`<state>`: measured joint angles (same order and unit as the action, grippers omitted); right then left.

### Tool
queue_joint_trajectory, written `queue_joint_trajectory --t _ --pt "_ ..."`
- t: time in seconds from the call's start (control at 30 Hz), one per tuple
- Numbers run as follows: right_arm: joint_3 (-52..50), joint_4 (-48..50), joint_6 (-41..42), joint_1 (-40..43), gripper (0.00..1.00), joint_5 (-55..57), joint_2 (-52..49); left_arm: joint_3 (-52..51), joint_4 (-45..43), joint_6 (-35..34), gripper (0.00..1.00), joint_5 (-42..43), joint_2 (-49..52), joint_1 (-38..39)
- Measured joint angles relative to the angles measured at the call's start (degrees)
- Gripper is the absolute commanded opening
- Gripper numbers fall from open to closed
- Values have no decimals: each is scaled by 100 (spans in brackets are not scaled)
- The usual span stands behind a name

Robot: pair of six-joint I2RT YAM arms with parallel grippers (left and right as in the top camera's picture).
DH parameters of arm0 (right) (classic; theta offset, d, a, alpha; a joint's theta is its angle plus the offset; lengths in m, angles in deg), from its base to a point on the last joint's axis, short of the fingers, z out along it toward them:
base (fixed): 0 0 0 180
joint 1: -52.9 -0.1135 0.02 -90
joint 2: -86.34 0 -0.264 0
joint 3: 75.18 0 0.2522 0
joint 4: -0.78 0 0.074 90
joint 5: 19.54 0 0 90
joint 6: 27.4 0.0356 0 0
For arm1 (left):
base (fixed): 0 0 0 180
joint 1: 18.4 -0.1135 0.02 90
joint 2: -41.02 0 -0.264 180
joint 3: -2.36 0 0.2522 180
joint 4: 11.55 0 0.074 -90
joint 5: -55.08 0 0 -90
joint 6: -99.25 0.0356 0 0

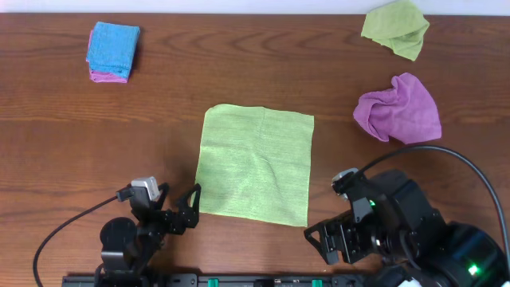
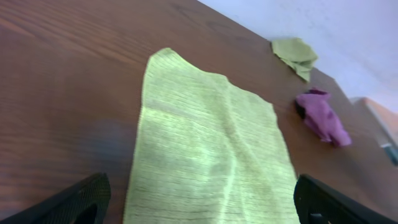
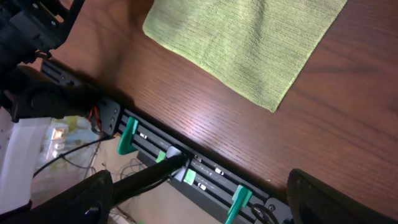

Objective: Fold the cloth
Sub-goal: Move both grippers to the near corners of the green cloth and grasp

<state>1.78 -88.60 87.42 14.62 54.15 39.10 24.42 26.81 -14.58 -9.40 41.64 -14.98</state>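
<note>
I will lower my right gripper outward next onto the light green cloth's near corner (image 1: 304, 223) (image 3: 271, 107) on the purple cloth's side, because my right gripper is open and still high above the table, just short of that corner.
A light green cloth (image 1: 256, 162) lies flat and spread out in the middle of the wooden table. It also shows in the left wrist view (image 2: 211, 149) and in the right wrist view (image 3: 249, 43). My left gripper (image 1: 177, 207) is open and empty, just left of the cloth's near left corner; in its own view its fingers (image 2: 199, 202) straddle the cloth's near edge. My right gripper (image 1: 328, 239) is open and empty, near the table's front edge, right of the cloth's near right corner. In the right wrist view its fingers (image 3: 205, 199) hang over the table's front rail.
A crumpled purple cloth (image 1: 398, 109) lies at the right, and a crumpled green cloth (image 1: 396, 28) at the back right. A folded blue cloth on a pink one (image 1: 112, 51) sits at the back left. A black rail with green clips (image 3: 186, 168) runs along the front edge.
</note>
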Motion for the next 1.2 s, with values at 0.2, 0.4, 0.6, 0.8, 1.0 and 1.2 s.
queue_joint_trajectory --t 0.2,0.4,0.6,0.8,1.0,1.2 --pt "0 66 11 0 99 -26 0 -13 -127 -262 95 203 0 0" --pt "-2 131 13 0 96 -26 0 -13 -129 -476 91 581 0 0" --pt "-31 431 -35 0 97 -13 0 -13 -96 -461 97 1016 9 0" --pt "-280 728 -24 0 99 48 -13 4 13 -396 98 1231 297 0" --pt "-448 203 -24 0 96 24 -105 4 -24 -24 96 1287 363 0" --pt "-457 343 31 0 94 17 -136 -7 -114 -289 94 1287 363 0"
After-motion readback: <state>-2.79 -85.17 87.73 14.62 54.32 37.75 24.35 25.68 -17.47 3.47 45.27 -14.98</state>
